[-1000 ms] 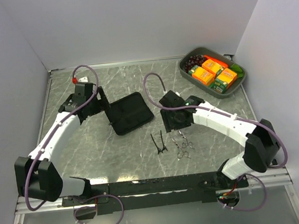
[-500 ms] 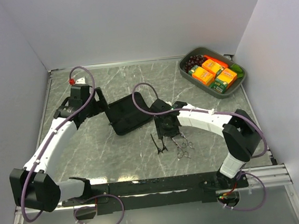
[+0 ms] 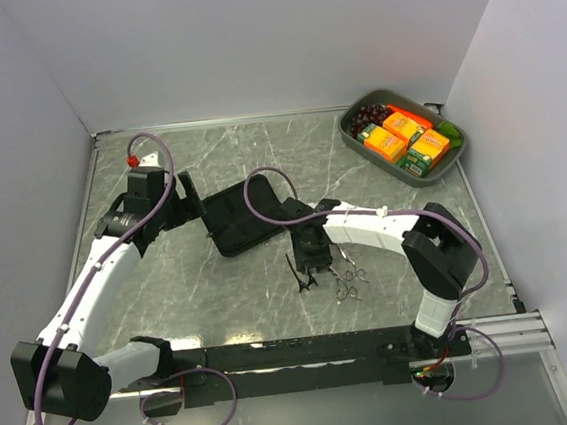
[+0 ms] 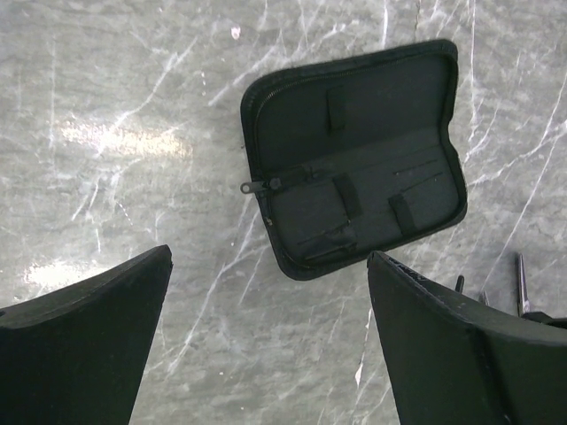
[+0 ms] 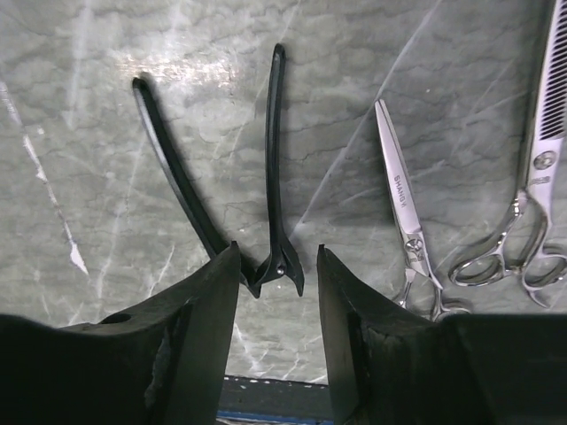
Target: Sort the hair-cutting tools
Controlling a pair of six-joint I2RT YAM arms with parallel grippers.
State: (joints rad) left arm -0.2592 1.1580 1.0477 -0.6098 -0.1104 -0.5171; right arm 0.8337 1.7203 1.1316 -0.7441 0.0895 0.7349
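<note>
I will move my left gripper down and to the right in the top view, onto the case's short edge by the zip pull, because that edge is bare below my gripper.
Two black hair clips (image 5: 276, 159) lie in a V on the marble, their hinge ends nearly meeting. My right gripper (image 5: 276, 252) is low over them and closing. Its fingers straddle the right clip's hinge end with a gap on each side. The left clip (image 5: 173, 168) runs behind the left finger. Two silver scissors (image 5: 403, 204) lie just to the right, one with a toothed blade (image 5: 542, 168). In the top view the clips (image 3: 299, 273) and scissors (image 3: 348, 279) sit at centre under the right gripper (image 3: 311, 258). My left gripper (image 4: 270, 257) hangs open and empty beside the left end of the open black zip case (image 4: 354, 168).
The zip case (image 3: 247, 214) lies open left of centre. A grey tray (image 3: 462, 140) holding orange boxes and grapes stands at the back right. Walls close in the left, back and right sides. The arms' black mounting rail (image 3: 307, 351) runs along the near edge.
My right gripper has swung left and come down over the clips, and its jaws have narrowed. My left arm has drawn back a little to the left.
</note>
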